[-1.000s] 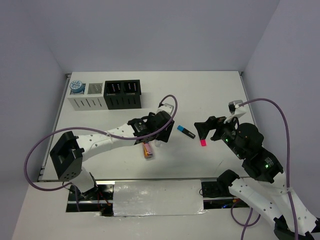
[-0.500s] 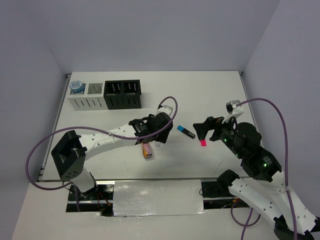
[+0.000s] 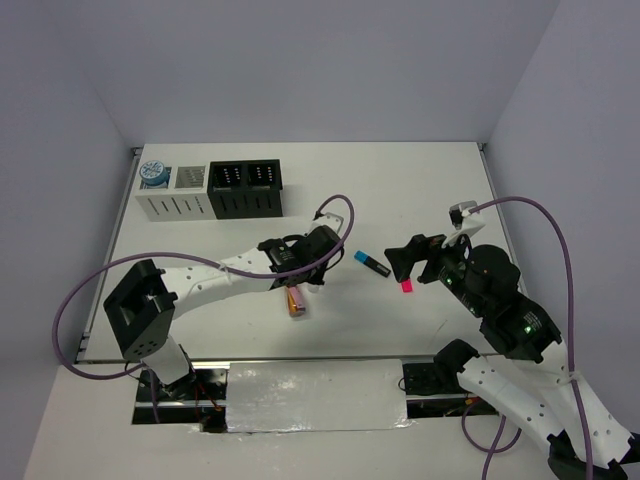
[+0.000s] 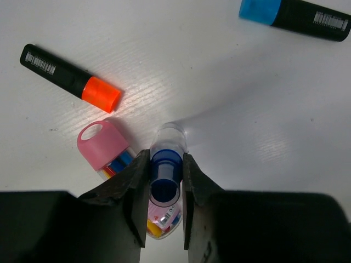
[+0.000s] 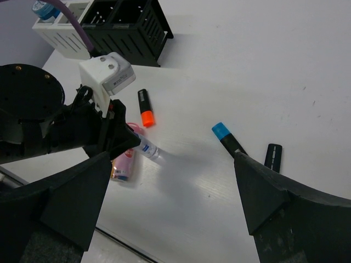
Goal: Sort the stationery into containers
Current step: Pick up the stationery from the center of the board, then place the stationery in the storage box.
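My left gripper will rise, swing over the empty compartment of the white box, outward and left in the top view, go down and release the clear tube with the blue end.
My left gripper (image 4: 165, 176) is shut on the blue cap of a tiny clear bottle (image 4: 169, 141) that stands upright on the table, beside a pink-orange tube (image 4: 104, 145). Just beyond them lies an orange-capped highlighter (image 4: 71, 78), and a blue-capped highlighter (image 4: 296, 13) is farther right. In the top view the left gripper (image 3: 312, 280) is at mid-table. My right gripper (image 3: 410, 262) hangs open and empty above the pink-capped highlighter (image 3: 406, 286), close to the blue-capped highlighter (image 3: 371, 264). The containers, two white (image 3: 175, 203) and two black (image 3: 246, 200), stand in a row at the back left.
A round blue piece (image 3: 152, 172) sits in the leftmost white box. The left arm's purple cable (image 3: 340, 215) loops over the table middle. A taped strip (image 3: 310, 390) runs along the near edge between the arm bases.
The left jaws have closed from wide apart onto the bottle's cap, and the left gripper has edged slightly forward. The right gripper has drifted a little left, still open.
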`<state>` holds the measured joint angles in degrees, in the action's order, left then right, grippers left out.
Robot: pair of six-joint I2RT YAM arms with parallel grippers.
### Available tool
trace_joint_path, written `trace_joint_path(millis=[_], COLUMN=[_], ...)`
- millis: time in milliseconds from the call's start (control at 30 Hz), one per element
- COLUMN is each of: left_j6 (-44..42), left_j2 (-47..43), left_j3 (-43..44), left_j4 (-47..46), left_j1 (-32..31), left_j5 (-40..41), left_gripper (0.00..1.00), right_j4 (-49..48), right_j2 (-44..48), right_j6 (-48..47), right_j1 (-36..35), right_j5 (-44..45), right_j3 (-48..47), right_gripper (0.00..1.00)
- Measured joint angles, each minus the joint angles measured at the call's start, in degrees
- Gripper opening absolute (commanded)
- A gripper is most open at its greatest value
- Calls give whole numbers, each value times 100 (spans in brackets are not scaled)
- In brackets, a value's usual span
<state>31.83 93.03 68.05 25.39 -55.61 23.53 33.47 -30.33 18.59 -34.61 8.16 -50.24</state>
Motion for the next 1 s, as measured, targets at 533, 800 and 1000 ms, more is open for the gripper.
trace_joint_path(millis=[533,800,1000], left_j6=[122,-166,-365], left_j2=[-839,-673,522], left_j3=[1318,3314,4640], left_j4=[916,1143,1436], left_j1=[2332,4918,5571], left_j5=[131,-302,-776], left_gripper=[0,0,0], right_j4=[-33,-181,-264], right_j2=[-42,-240,-402], right_j6=[-2,0,-26], right_j1=[0,0,0], right_j5=[2,-87,-175], right_j3=[4,9,13], right_gripper=[100,100,100])
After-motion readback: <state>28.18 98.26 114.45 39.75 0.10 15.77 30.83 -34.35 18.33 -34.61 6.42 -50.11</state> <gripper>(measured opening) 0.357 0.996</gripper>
